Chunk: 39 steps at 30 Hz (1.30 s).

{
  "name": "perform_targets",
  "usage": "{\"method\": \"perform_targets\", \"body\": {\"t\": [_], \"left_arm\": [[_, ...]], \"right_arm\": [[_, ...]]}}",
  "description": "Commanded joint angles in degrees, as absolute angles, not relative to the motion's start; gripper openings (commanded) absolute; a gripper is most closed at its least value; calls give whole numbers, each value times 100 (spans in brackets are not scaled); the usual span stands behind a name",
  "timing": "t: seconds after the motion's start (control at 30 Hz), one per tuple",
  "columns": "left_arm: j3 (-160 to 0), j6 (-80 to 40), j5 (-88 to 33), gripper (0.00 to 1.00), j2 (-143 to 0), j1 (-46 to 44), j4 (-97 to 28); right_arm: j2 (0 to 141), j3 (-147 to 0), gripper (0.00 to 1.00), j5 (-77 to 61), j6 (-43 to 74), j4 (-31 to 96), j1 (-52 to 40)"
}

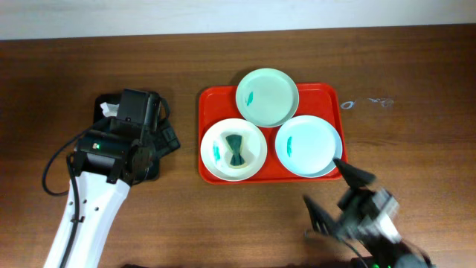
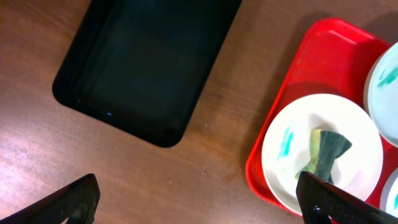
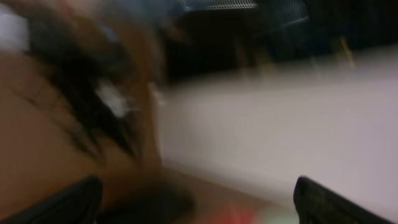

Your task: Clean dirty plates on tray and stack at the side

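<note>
I will next reach my right gripper outward and across to the white plate's rim beside the pale blue plate, clear of the sponge, fingertips tilting down onto it.
The red tray lies mid-table with three plates on it: mint green at the back, white front left, pale blue front right. Each has teal smears. A teal-and-yellow sponge lies on the white plate. My left gripper is open and empty over bare table, left of the red tray and white plate. My right gripper is open and empty, just in front of the tray's front right corner. The right wrist view is blurred, with the open fingers at its bottom corners.
A smaller black tray lies left of the red tray, mostly under my left arm in the overhead view. White scuff marks show on the wood at the right. Bare wood surrounds the red tray.
</note>
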<state>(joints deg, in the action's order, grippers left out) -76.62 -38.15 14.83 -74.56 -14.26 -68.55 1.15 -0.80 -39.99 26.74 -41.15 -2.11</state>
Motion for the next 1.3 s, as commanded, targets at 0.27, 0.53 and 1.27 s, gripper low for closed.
{"method": "perform_targets", "body": {"t": [0.27, 0.53, 1.27], "left_arm": [[-7655, -3728, 1435, 99, -7397, -1409, -6869], [-7655, -3730, 1133, 99, -7397, -1409, -6799], [-7649, -3730, 1114, 99, -7424, -1409, -6803]], "right_arm": [[1050, -4672, 98, -2338, 1828, 781, -185], [4652, -7854, 94, -3636, 878, 6458, -185], [10160, -6943, 54, -1660, 906, 3815, -1806]]}}
